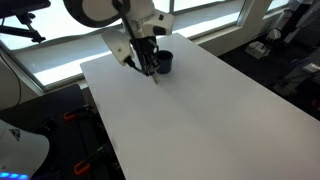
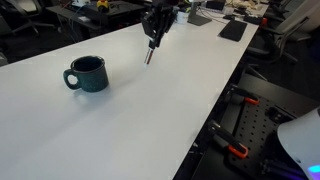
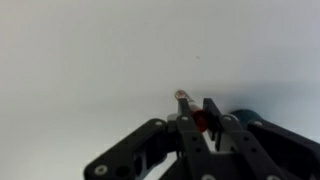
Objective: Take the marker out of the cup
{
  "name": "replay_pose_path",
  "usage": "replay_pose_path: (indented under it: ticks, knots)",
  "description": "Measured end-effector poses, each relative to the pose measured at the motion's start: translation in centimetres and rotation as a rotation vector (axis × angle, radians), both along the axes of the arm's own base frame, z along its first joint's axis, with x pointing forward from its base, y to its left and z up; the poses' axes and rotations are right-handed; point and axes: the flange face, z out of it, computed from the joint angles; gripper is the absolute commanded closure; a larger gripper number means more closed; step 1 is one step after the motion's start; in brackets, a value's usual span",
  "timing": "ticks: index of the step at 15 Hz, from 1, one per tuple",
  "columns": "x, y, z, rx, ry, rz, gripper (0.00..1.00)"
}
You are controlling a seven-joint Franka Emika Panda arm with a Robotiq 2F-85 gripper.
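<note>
My gripper will next move down toward the bare patch of white table and let go of the thin marker [image 2: 149, 55] there, since that spot is below it, apart from the cup.
My gripper [image 1: 152, 62] is shut on a thin marker [image 2: 149, 55] that hangs upright from the fingers above the white table [image 1: 190, 120]. In the wrist view the marker [image 3: 186, 104] shows red between the closed fingers [image 3: 198, 110], tip pointing down at the table. The dark blue cup [image 2: 87, 74] stands on the table apart from the gripper; it also shows in an exterior view [image 1: 164, 62] just behind the gripper and at the right edge of the wrist view [image 3: 244, 116]. The marker is outside the cup.
The table edge [image 2: 215, 110] drops off towards floor equipment with red clamps [image 2: 236, 151]. Desks with clutter [image 2: 215, 15] stand beyond the table. Windows [image 1: 60, 50] run behind the table.
</note>
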Motion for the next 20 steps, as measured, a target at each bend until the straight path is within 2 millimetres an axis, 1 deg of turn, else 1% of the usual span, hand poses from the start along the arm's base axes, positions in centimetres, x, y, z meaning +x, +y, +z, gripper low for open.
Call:
replay_pose_path:
  ticks: [3,5,7,8,9,10,12,13,15,17,20]
  knots:
    - [-1.8,-2.5,-1.6,0.014,0.036,-0.066,0.96]
    - [-2.2,-3.8,-2.7,0.043,0.048,-0.082,0.96]
    - [-2.2,-4.6,-3.9,0.077,0.046,-0.072,0.96]
    - [-2.0,-4.9,-4.5,0.093,0.044,-0.061,0.89]
    - [-1.7,-5.2,-5.1,0.108,0.041,-0.045,0.60]
    - [-1.2,-5.5,-5.7,0.118,0.037,-0.029,0.59]
    - [-0.2,-5.8,-6.6,0.132,0.030,-0.001,0.45]
    - [0.3,-5.9,-7.1,0.136,0.027,0.013,0.61]
    - [1.2,-5.9,-7.9,0.142,0.025,0.035,0.45]
    - [1.5,-6.0,-8.4,0.143,0.029,0.037,0.44]
    - [1.7,-6.0,-8.4,0.143,0.028,0.037,0.44]
